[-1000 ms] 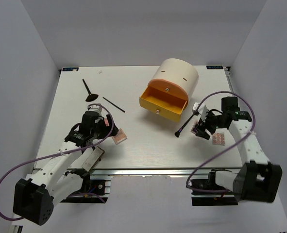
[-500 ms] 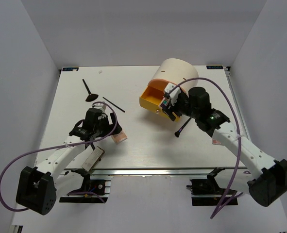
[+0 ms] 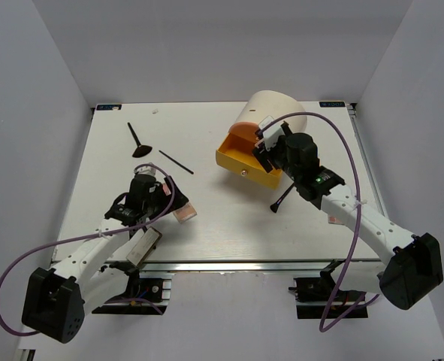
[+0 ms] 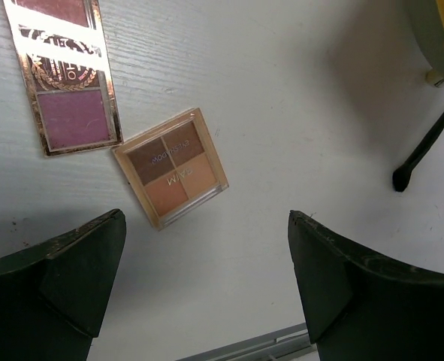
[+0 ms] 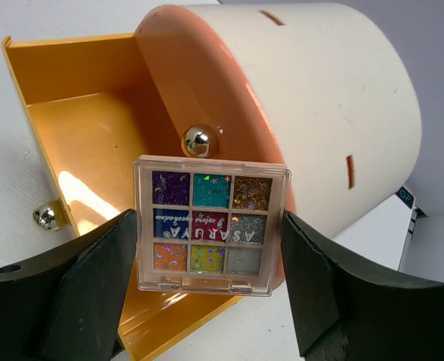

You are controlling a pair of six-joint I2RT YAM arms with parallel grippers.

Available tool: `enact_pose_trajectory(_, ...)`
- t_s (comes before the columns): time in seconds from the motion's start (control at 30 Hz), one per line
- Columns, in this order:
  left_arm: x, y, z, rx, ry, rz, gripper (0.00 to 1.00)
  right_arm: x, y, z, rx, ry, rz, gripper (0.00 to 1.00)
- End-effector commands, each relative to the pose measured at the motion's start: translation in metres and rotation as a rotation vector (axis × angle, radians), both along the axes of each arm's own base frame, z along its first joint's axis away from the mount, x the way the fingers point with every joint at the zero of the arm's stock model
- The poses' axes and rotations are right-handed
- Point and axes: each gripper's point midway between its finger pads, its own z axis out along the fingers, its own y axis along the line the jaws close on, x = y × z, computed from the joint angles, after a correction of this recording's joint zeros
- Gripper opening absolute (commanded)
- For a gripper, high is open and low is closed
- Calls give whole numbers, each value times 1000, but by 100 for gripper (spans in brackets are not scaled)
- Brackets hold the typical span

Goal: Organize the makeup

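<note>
The brown palette (image 3: 185,214) (image 4: 171,169) is lying crooked below the left gripper and to its right in the top view, so the robot will move the gripper there, turn it square and lower it around the palette.
My right gripper (image 5: 210,248) is shut on a multicoloured eyeshadow palette (image 5: 210,226), one finger on each side edge. It holds the palette above the front of the open yellow drawer (image 5: 94,143); from above the right gripper (image 3: 265,150) sits at the drawer (image 3: 240,162). My left gripper (image 4: 206,286) stands open and empty over the table, just short of a small brown palette (image 4: 170,167). A long pink palette (image 4: 62,71) lies beside it. In the top view the left gripper (image 3: 160,201) is next to the brown palette (image 3: 184,213).
The cream cylindrical drawer unit (image 3: 270,120) stands at the back right. A black brush (image 3: 283,198) lies in front of the drawer. Two more brushes (image 3: 139,141) (image 3: 175,162) lie at the back left. The table's near edge (image 3: 229,263) runs close behind the left gripper.
The right arm has swung from the table's right side to over the yellow drawer, carrying the multicoloured palette. The left arm has barely shifted.
</note>
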Motion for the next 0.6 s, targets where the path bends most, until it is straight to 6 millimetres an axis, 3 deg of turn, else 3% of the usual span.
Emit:
enact_pose_trajectory(0.0, 2, 2, -3, -15, 17, 42, 98, -5, 4, 10, 17, -38, 35, 51)
enact_pose_trajectory(0.13, 3, -4, -10, -19, 46, 28, 98, -11, -1, -7, -22, -9, 44, 74)
enact_pose_trajectory(0.2, 3, -7, -11, -22, 47, 21, 98, -12, 0, -8, -21, -12, 51, 77)
enact_pose_trajectory(0.23, 2, -8, -13, -17, 55, 21, 98, -13, 0, -7, -21, -15, 51, 87)
enact_pose_trajectory(0.27, 3, -8, -14, -14, 56, 23, 98, -13, -1, -8, -23, -14, 52, 89)
enact_pose_trajectory(0.53, 6, -16, -23, 67, 109, 29, 98, -16, 2, 9, 0, -36, 75, 89)
enact_pose_trajectory(0.57, 2, -14, -33, 105, 156, 45, 98, -16, 1, 13, 4, -41, 75, 90)
